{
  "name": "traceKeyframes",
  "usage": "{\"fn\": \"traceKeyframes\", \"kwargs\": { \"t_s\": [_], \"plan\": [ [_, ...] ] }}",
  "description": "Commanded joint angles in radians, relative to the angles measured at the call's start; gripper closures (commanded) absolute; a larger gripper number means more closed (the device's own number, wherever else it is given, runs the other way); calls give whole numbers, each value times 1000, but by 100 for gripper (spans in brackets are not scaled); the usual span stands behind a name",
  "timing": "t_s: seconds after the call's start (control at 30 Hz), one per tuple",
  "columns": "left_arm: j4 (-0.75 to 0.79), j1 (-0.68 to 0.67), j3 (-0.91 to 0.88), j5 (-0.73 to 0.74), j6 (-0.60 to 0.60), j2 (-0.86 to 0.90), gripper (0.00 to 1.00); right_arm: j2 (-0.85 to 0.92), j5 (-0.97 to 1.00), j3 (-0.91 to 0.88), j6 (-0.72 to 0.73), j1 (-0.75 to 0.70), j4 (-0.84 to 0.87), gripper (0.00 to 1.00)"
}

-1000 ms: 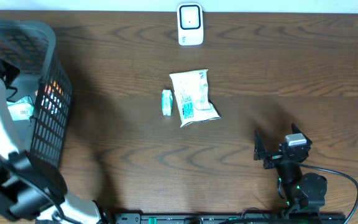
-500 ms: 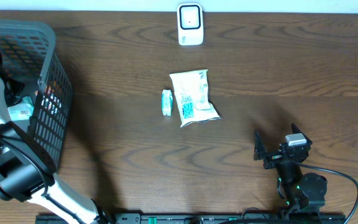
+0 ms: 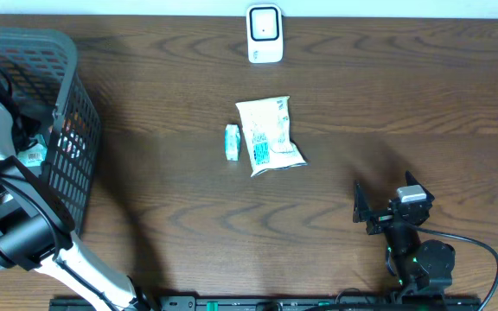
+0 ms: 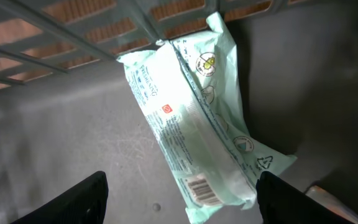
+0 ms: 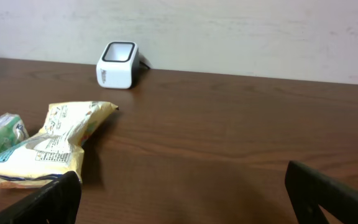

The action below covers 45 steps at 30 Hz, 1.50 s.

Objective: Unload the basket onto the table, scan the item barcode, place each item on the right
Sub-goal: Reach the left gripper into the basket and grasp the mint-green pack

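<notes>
I will lower my left gripper toward the basket's bottom and close it across the packet's barcode end (image 3: pixel 33 155) (image 4: pixel 213 185), because that printed end is between the two open fingers.
A mint-green packet (image 4: pixel 191 124) with a barcode near its lower end lies on the floor of the grey basket (image 3: pixel 67 95) at the table's left. It also shows through the basket's open top (image 3: pixel 31 155) in the overhead view. My left gripper (image 4: pixel 182 202) hangs open just above it, and the packet's barcode end lies between the two fingers without touching them. The white scanner (image 3: pixel 264 34) stands at the table's far edge. My right gripper (image 3: pixel 386 190) rests open and empty at the front right, facing the scanner (image 5: pixel 118 64).
A yellow-white snack bag (image 3: pixel 269 136) and a small green packet (image 3: pixel 232 142) lie side by side mid-table, also seen low at the left of the right wrist view. The basket's mesh walls surround my left arm. A cable trails behind the right arm.
My left arm has drawn in and sunk deeper into the basket, showing more of the basket's rim. The right arm and the items on the table have not moved.
</notes>
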Motion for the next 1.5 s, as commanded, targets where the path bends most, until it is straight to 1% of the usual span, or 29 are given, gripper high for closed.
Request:
{"fn": "traceKeyframes", "kwargs": {
  "t_s": [0.0,0.27,0.5,0.53,0.6,0.7,0.9,0.93,1.0,1.1,1.17,1.2,1.27,1.47],
  "plan": [
    [30,0,-48,-6,15,10,25,-5,5,-3,-12,6,-1,1],
    [138,0,-158,-6,17,10,25,-5,5,-3,-12,6,-1,1],
    [151,0,-165,-6,16,10,26,-5,5,-3,-12,6,-1,1],
    [151,0,-165,-6,16,10,29,-5,5,-3,-12,6,-1,1],
    [152,0,-168,-6,16,11,31,-5,5,-3,-12,6,-1,1],
    [168,0,-189,-6,16,11,37,-5,5,-3,-12,6,-1,1],
    [189,0,-233,5,17,11,43,-5,5,-3,-12,6,-1,1],
    [189,0,-233,5,17,11,45,-5,5,-3,-12,6,-1,1],
    [189,0,-232,5,17,11,52,-5,5,-3,-12,6,-1,1],
    [188,0,-232,6,17,10,73,-5,5,-3,-12,6,-1,1],
    [182,0,-232,19,27,7,81,-5,5,-3,-12,6,-1,1],
    [179,0,-232,29,32,2,88,-5,5,-3,-12,6,-1,1],
    [174,0,-232,37,32,-8,92,-5,5,-3,-12,6,-1,1],
    [169,0,-230,66,32,-110,93,-5,5,-3,-12,6,-1,1]
  ]
}}
